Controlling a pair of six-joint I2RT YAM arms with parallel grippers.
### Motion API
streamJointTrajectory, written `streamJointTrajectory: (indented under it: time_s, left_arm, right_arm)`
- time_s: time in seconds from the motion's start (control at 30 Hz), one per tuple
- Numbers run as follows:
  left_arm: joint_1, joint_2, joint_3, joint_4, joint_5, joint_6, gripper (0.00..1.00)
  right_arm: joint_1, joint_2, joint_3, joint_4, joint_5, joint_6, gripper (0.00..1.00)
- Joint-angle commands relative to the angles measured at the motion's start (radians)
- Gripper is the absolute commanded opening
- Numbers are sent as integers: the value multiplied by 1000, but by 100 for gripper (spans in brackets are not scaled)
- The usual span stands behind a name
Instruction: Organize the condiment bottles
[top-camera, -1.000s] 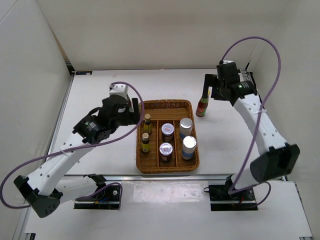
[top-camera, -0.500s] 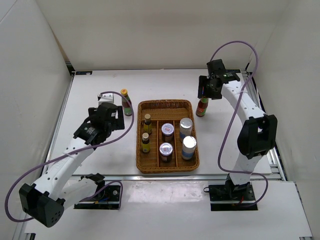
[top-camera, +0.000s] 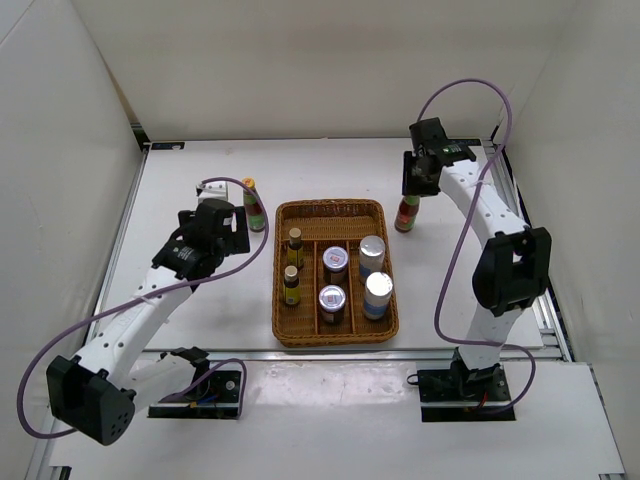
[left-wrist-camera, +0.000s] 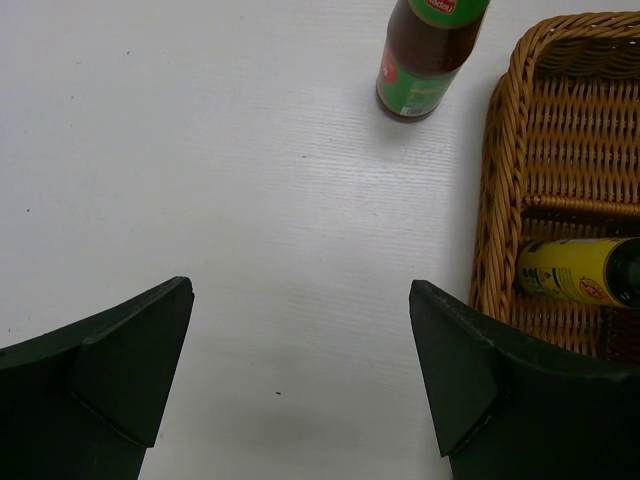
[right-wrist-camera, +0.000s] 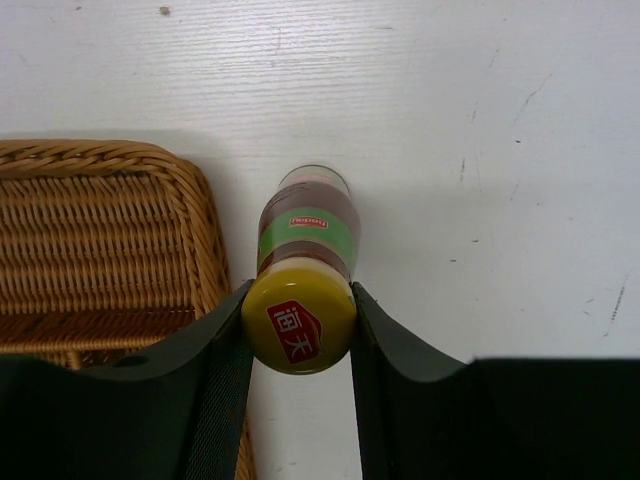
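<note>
I need to raise my right gripper, move left in the top view over the tray's rim, and lower the bottle, then release it into the tray's far section (top-camera: 357, 228) (right-wrist-camera: 140, 250), since it's empty.
A red sauce bottle (top-camera: 406, 213) with a yellow cap stands upright on the table just right of the wicker tray (top-camera: 277, 300). My right gripper (right-wrist-camera: 300, 322) is shut on its cap (right-wrist-camera: 298, 330), one finger on each side. A second red sauce bottle (top-camera: 253, 205) stands left of the tray, also in the left wrist view (left-wrist-camera: 428, 55). My left gripper (left-wrist-camera: 300, 310) hangs open over bare table short of it. In the tray stand two small brown bottles (top-camera: 295, 245) (top-camera: 291, 285) and several silver-lidded jars (top-camera: 336, 260).
The tray's woven rim (left-wrist-camera: 495, 200) runs close beside my left gripper's right finger, and its corner (right-wrist-camera: 100, 155) lies just left of the held bottle. White walls enclose the table at the back and both sides.
My right gripper has swung in over the right-hand bottle and shut on its cap. My left arm has drawn back to the left, leaving the other red bottle standing uncovered.
</note>
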Motion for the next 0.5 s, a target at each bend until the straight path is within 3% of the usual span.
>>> streamJointTrajectory:
  time_s: [0.0, 0.23, 0.47]
  left_arm:
    - [3, -29, 13, 21, 11, 6, 100]
    - [3, -20, 13, 21, 11, 6, 100]
    - [3, -20, 13, 21, 2, 6, 100]
  right_arm:
    - [36, -89, 93, 30, 86, -35, 0]
    - [190, -144, 203, 39, 233, -120, 0]
    - [280, -132, 234, 59, 204, -130, 0]
